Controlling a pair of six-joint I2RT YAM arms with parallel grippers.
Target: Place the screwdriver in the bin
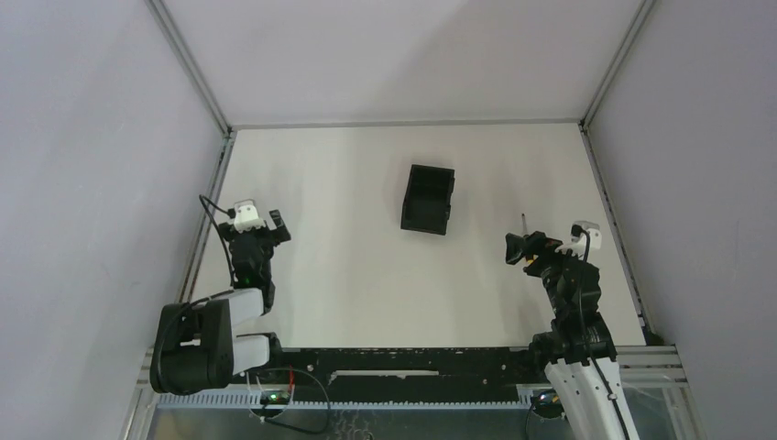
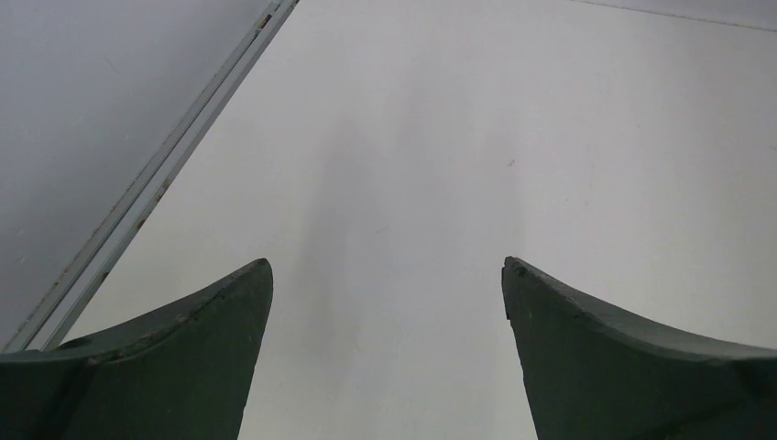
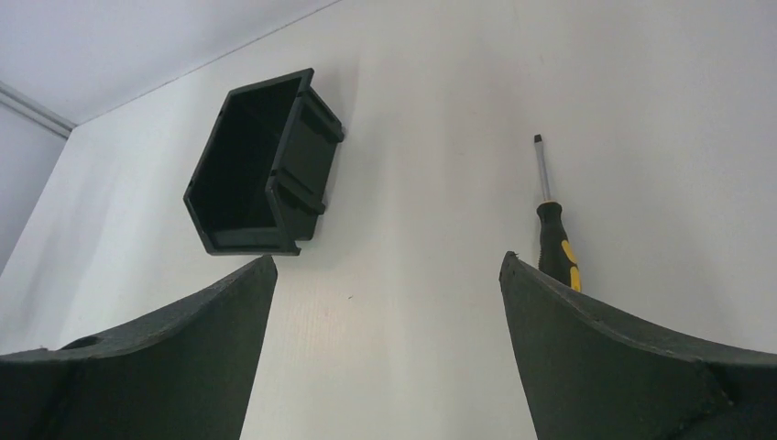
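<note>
The screwdriver's black-and-yellow handle (image 1: 530, 259) (image 3: 554, 238) is below and outward of my right gripper's fingers. I should next move my right gripper outward and down onto it and tip its fingers downward.
The black bin (image 1: 407, 203) stands on the white table in the middle, open side up; the right wrist view shows its outer wall (image 3: 307, 165) at upper left. The screwdriver (image 1: 523, 223) lies right of the bin. In the right wrist view its thin shaft and black-and-yellow handle (image 3: 552, 229) lie just beyond my right finger, which hides the handle's end. My right gripper (image 1: 529, 249) (image 3: 386, 261) is open and empty, right over the handle end. My left gripper (image 1: 266, 229) (image 2: 387, 264) is open and empty over bare table at the left.
Grey walls enclose the table on three sides. A metal rail (image 2: 156, 179) runs along the left edge close to my left gripper. Another rail (image 1: 614, 229) runs along the right edge, well to the right of the screwdriver.
</note>
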